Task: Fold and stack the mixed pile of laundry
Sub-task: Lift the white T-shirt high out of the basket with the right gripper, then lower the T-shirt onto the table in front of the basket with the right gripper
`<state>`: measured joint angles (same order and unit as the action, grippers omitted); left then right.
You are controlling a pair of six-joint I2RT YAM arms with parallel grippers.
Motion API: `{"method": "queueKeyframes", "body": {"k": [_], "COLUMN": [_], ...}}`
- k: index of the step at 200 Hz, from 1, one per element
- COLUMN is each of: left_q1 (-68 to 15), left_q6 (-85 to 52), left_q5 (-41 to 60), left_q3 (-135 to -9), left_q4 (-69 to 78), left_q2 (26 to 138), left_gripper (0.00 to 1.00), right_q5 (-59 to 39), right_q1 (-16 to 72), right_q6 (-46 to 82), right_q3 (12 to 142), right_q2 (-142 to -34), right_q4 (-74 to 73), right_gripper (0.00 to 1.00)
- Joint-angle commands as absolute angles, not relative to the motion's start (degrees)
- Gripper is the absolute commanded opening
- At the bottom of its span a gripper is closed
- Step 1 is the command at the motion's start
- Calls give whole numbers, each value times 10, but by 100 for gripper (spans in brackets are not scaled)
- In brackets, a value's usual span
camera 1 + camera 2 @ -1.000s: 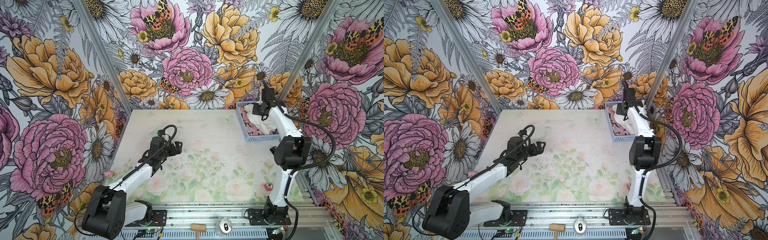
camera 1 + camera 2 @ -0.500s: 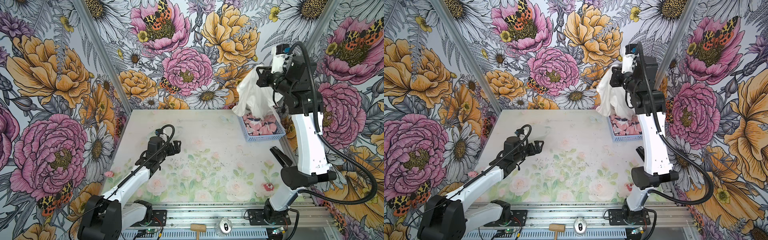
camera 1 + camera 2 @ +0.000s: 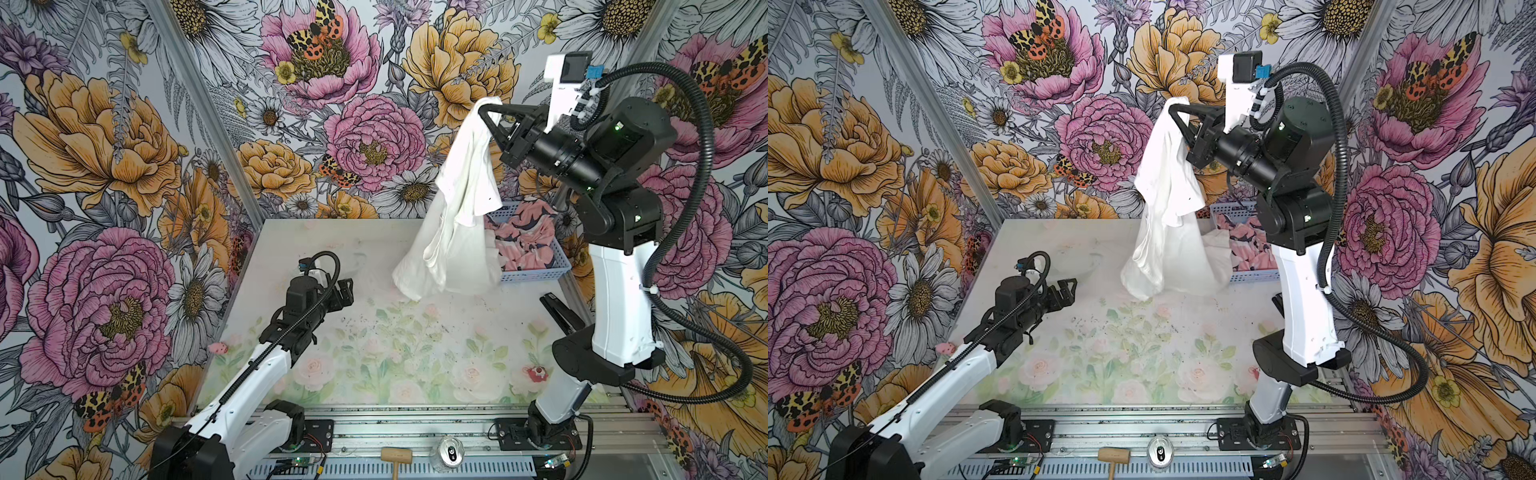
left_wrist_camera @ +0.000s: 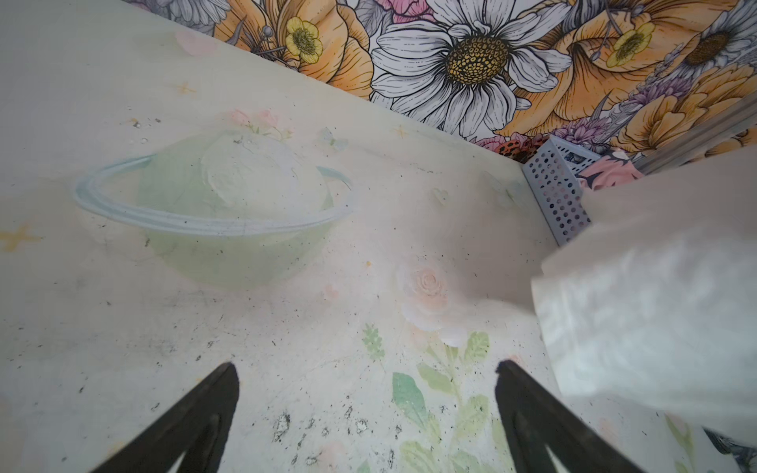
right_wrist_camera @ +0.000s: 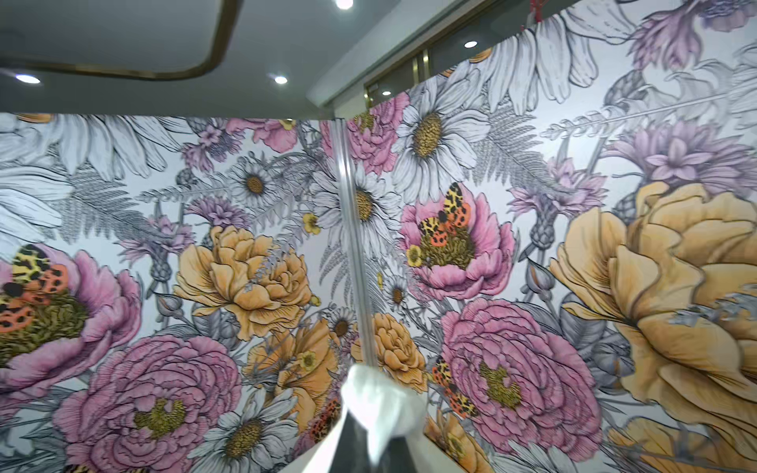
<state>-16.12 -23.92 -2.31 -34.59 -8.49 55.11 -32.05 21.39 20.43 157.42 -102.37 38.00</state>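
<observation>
The right gripper comes down toward the light blue basket's near corner (image 3: 504, 276) next and releases the bunched edge, because the T-shirt hangs gathered instead of lying on the tabletop.
My right gripper (image 3: 484, 110) (image 3: 1173, 109) is high in the air, shut on a bunched edge of the white T-shirt (image 3: 457, 216) (image 3: 1167, 232). The shirt hangs above the table beside the basket. In the right wrist view the white cloth (image 5: 381, 405) bulges out of the closed jaws of that gripper (image 5: 368, 426). The pink printed garment (image 3: 528, 245) (image 3: 1250, 249) (image 4: 610, 176) lies crumpled in the light blue basket (image 3: 536, 276) (image 3: 1254, 276) (image 4: 557, 196). My left gripper (image 3: 347, 291) (image 3: 1069, 291) (image 4: 366, 385) hovers low over the table, open and empty. The hanging T-shirt (image 4: 655, 311) is just to its right.
A black stapler-like object (image 3: 559, 311) lies near the table's right edge. A small pink object (image 3: 218, 348) sits at the left edge and a red-and-white one (image 3: 536, 372) at the front right. A wooden mallet (image 3: 395, 455) and a can (image 3: 451, 451) rest on the front rail.
My right arm rose from the basket with the white T-shirt and carried it leftward over the table, uncovering the pink garment. My left arm barely shifted.
</observation>
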Motion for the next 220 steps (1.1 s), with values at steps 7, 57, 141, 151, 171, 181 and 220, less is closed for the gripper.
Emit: {"method": "queueKeyframes", "body": {"k": [7,57,141,151,171,181,220], "left_q1": [-142,-66,-42,-45,-57,-64,-99], "left_q6": [-249,-263,-251,-251,-252,-251,-254], "left_q5": [-114,-147,-97,-89,-84,-82,-78], "left_q3": [-341,-318,-310,-311,-311,-311,-319], "left_q4": [-139,-202,-193,-189,-180,-176,-160], "left_q2": [494,389,407,417,436,446,486], "left_gripper": [99,99,99,99,99,99,99], "right_q5": [-409,-449,-421,-395,-327,-301,-67], "right_q1": [252,267,159,134,78,57,45], "right_q6": [322,392,302,301,297,295,234], "right_q3": [1602,1632,1100,1038,915,885,880], "right_q2": [-1085,-1160,-955,-934,-912,-916,-947], "right_q4": [232,140,275,283,316,332,449], "right_gripper": [0,0,0,0,0,0,33]}}
